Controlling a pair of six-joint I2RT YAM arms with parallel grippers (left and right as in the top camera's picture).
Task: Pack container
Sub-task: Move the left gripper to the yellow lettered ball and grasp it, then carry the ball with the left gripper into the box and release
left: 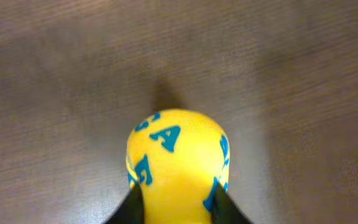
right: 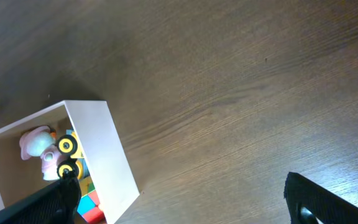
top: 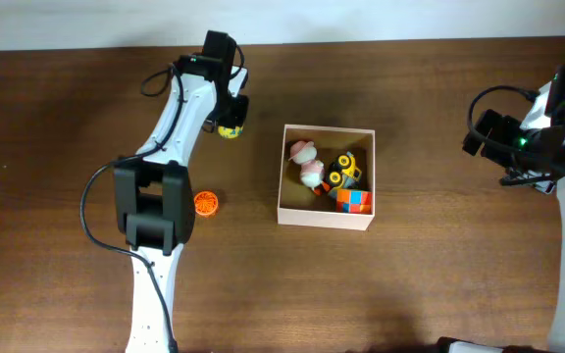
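Note:
Right of my left gripper in the overhead view lies the container's bare corner nearest the orange ball, so I will lift over the container's side, lower and release.
The container (top: 327, 217) is a square white-walled box at the table's centre, holding a pink plush toy (top: 307, 162), a yellow toy truck (top: 345, 170) and a red and blue cube (top: 354, 200). It also shows in the right wrist view (right: 107, 149). My left gripper (top: 230, 127) is shut on a yellow ball with blue letters (left: 176, 165), to the left of the container. In the left wrist view the fingers (left: 176, 208) press both sides of the ball just above the wood. My right gripper (right: 179, 199) is open and empty at the far right, well clear of the container.
A small orange ball (top: 206, 203) lies on the table left of the container, beside the left arm's black elbow joint. The dark wooden table's far edge (top: 361, 41) runs along the top of the overhead view.

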